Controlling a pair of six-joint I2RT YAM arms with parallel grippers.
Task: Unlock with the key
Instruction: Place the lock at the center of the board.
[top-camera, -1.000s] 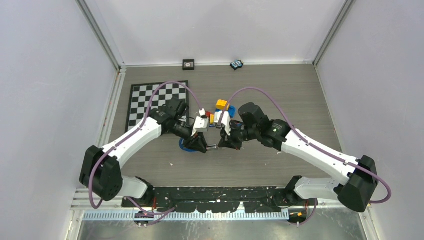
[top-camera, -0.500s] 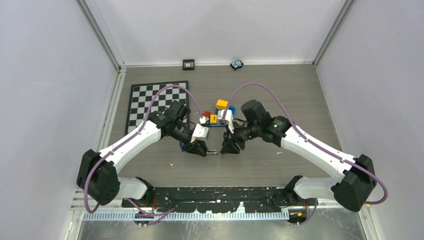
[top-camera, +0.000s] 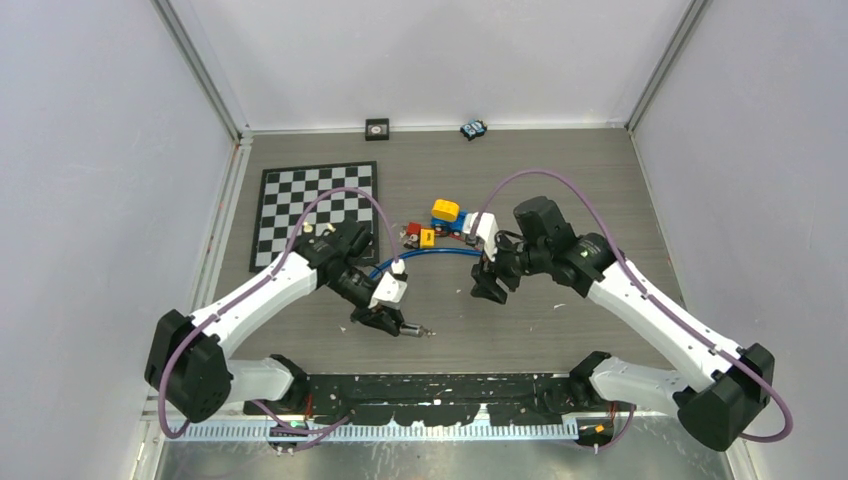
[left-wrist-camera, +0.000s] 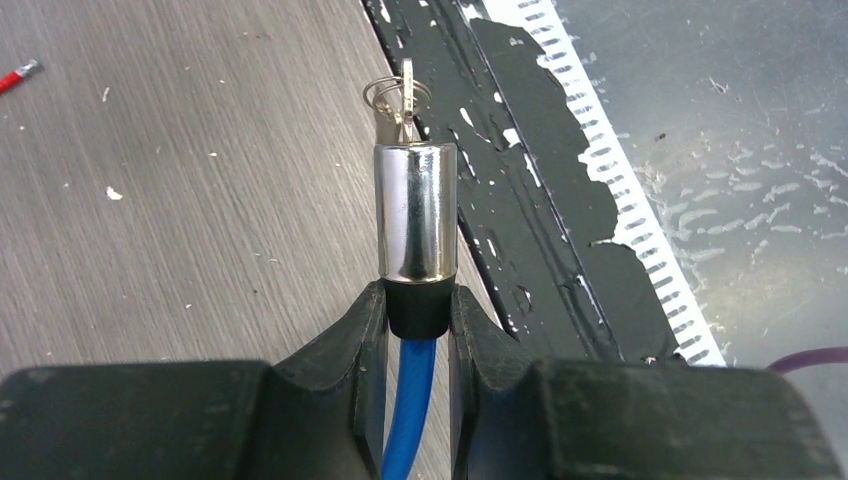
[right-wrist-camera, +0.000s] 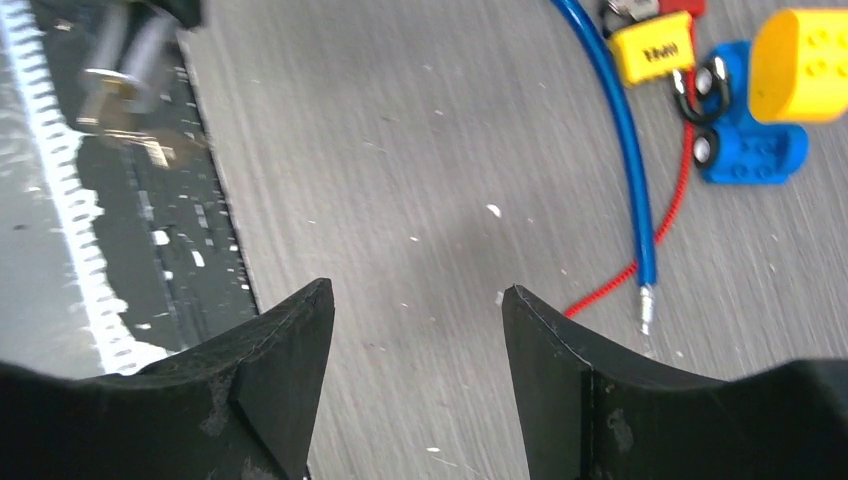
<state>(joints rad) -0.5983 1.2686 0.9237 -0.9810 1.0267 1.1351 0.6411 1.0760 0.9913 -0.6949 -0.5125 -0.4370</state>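
Observation:
The blue cable's loose end beside the pin lies below and outward, so my right gripper should next move its open fingers outward and down around the blue cable's loose end.
My left gripper is shut on the black collar of a chrome lock barrel, which caps a blue cable. A key with a small ring sticks out of the barrel's far end. From above, this gripper holds the barrel low near the table's front edge. My right gripper hovers further right, open and empty. The blue cable's free end, a bare metal pin, lies on the table apart from the barrel.
A yellow padlock, a red coiled cord and a blue toy car with a yellow block lie mid-table. A checkerboard lies at left. A black strip runs along the near edge.
My right gripper opened and drew back to the right. The left arm pulled the barrel, key still in it, toward the near edge, and the cable's pin end now lies free.

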